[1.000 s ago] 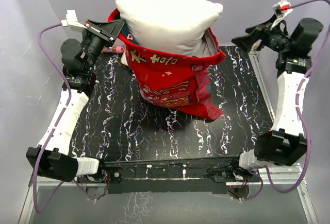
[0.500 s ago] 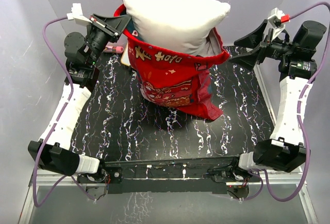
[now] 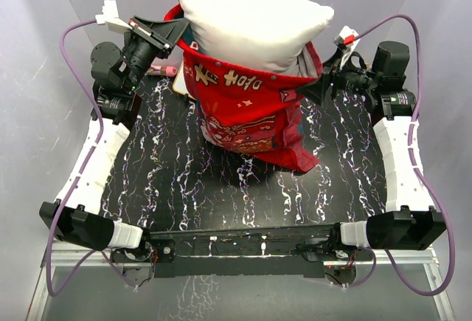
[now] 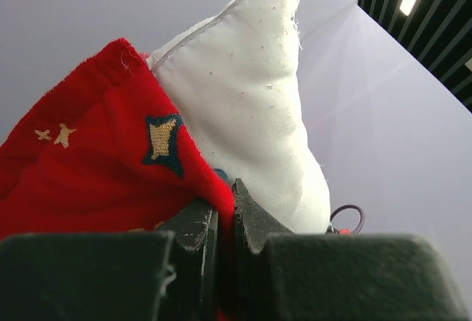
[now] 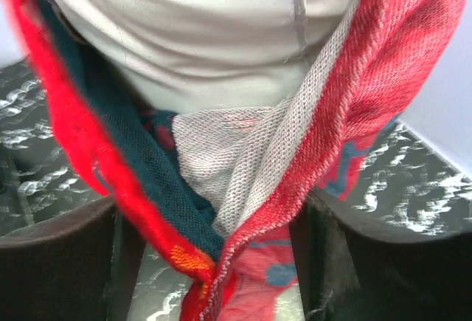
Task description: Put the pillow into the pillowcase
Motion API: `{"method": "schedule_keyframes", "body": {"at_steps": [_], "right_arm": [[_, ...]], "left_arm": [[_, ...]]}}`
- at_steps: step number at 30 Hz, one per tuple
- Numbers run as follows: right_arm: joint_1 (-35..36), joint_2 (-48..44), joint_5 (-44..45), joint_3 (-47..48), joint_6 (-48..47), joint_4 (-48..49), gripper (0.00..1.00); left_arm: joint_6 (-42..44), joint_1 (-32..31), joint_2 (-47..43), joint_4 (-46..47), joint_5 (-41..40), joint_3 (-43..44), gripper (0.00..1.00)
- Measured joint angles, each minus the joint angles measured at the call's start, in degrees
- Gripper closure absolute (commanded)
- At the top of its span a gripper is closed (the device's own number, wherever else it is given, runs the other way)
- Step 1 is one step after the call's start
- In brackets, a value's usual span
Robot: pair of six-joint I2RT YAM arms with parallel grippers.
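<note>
The pillow's upper half still sticks out, so the robot will carry the pillowcase's rim with its left gripper up, then back and down over the black tabletop before releasing.
The white pillow [image 3: 251, 22] stands upright, its lower part inside the red pillowcase [image 3: 243, 114] and its upper half sticking out. My left gripper [image 3: 173, 29] is shut on the pillowcase's left rim and holds it up; in the left wrist view red cloth [image 4: 88, 166] is pinched at the gripper [image 4: 225, 218], with the pillow [image 4: 251, 99] just behind. My right gripper [image 3: 313, 85] is at the right rim. In the right wrist view its gripper [image 5: 214, 262] is open, a fold of the pillowcase rim [image 5: 346, 107] hangs between the fingers, and the pillow [image 5: 206, 33] is above.
The black marbled tabletop [image 3: 184, 181] lies under the pillowcase's hanging bottom. A pink pen-like object [image 3: 164, 71] lies at the back left by the left arm. White enclosure walls stand close on both sides and behind. Purple cables loop off both wrists.
My right arm has swung in from the far right to the pillowcase's right rim, the cloth now between its fingers. My left gripper raised its rim slightly, and the pillow shifted right.
</note>
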Motion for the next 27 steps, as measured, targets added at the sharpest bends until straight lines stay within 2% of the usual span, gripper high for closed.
{"method": "schedule_keyframes", "body": {"at_steps": [2,4,5,9,11,14,16,17,19,21,23,25,27], "right_arm": [[-0.1,-0.5,1.9,-0.4,-0.8,1.4,0.73],[-0.1,-1.3,3.3,-0.7,-1.4,2.0,0.88],[-0.1,-1.6,3.8,-0.7,-1.6,2.6,0.91],[0.0,-3.0,4.9,-0.5,-1.7,4.8,0.92],[0.0,-3.0,5.7,1.5,-1.2,6.5,0.92],[0.0,0.5,6.6,11.3,0.7,9.2,0.92],[0.0,5.3,6.6,22.7,4.3,12.0,0.92],[-0.1,7.5,5.9,27.6,7.5,15.1,0.92],[-0.2,8.7,2.8,30.0,14.9,23.3,0.92],[1.4,8.4,-1.0,29.3,23.5,32.7,0.92],[5.1,7.8,-4.0,29.0,27.7,36.6,0.92],[8.3,6.8,-4.7,29.3,25.9,34.7,0.92],[8.3,6.3,-2.2,31.3,21.3,29.5,0.92]], "left_arm": [[0.3,0.0,0.0,-0.7,0.0,0.8,1.0],[0.6,0.0,0.0,-1.2,-0.1,1.4,1.0],[0.7,-0.1,0.0,-1.4,-0.1,1.6,1.0],[1.5,-0.3,0.9,-3.4,-0.1,4.0,1.0],[2.5,-0.3,3.4,-5.1,-0.1,8.5,1.0],[4.9,-0.3,10.4,-9.4,0.1,20.6,1.0],[6.9,-0.4,17.4,-12.7,0.0,32.7,1.0],[8.0,-0.5,20.4,-13.9,-0.4,38.1,1.0],[10.3,-0.5,23.7,-15.4,-2.5,44.5,1.0],[12.4,-0.5,23.4,-16.1,-5.2,45.4,1.0],[14.3,-0.5,21.7,-15.8,-8.1,43.9,1.0],[15.0,-0.5,19.6,-15.6,-9.8,41.7,1.0],[14.4,-0.5,19.1,-14.8,-9.5,41.5,1.0]]}}
